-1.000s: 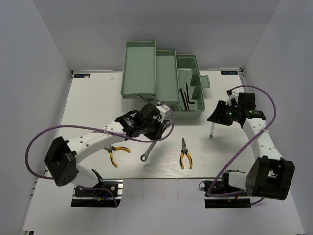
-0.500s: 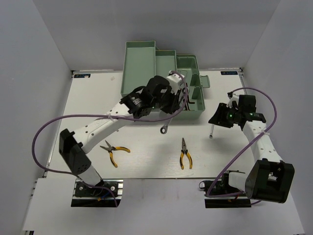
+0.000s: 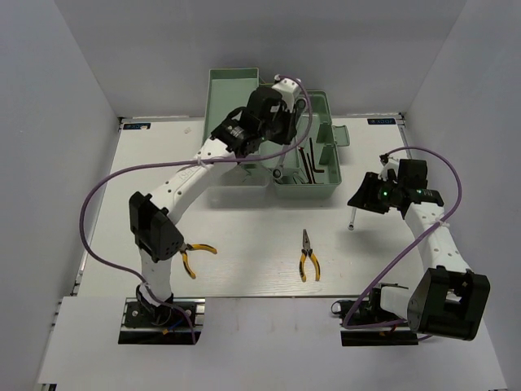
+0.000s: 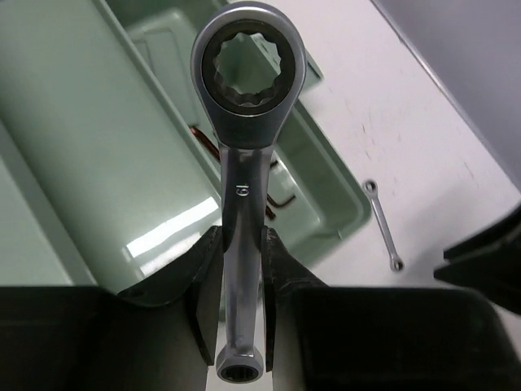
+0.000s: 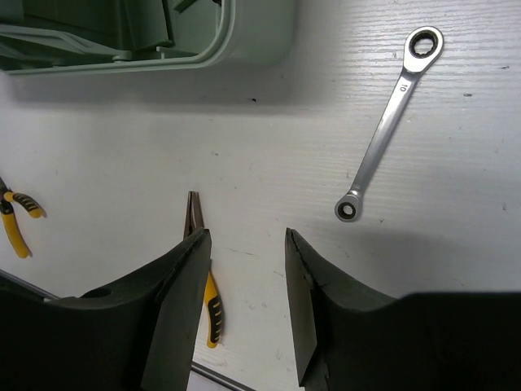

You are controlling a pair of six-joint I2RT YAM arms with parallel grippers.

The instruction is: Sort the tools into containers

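Observation:
I will move my left gripper left in the top view, lower it to the empty tray beside the hex keys and release the ratchet wrench's handle.
My left gripper (image 4: 241, 244) is shut on the shaft of a large silver ratchet wrench (image 4: 244, 122). In the top view it hangs head down (image 3: 278, 171) over the mint-green toolbox (image 3: 309, 195), near the edge of the lower compartment. Three dark hex keys (image 3: 313, 163) lie in that compartment. My right gripper (image 5: 244, 244) stands open above the table, nothing between its fingers. A small silver ratchet wrench (image 5: 391, 122) lies on the table just beyond it. One yellow-handled pliers (image 3: 308, 257) lies mid-table and another (image 3: 191, 257) by the left arm.
The toolbox's upper trays (image 3: 232, 90) are fanned out to the back left. The left arm stretches across the table's left half up to the box. The right arm's purple cable (image 3: 423, 155) loops above the right side.
The left arm has swung from low over the table's middle up and back to the toolbox, carrying the large wrench. The right gripper has barely moved.

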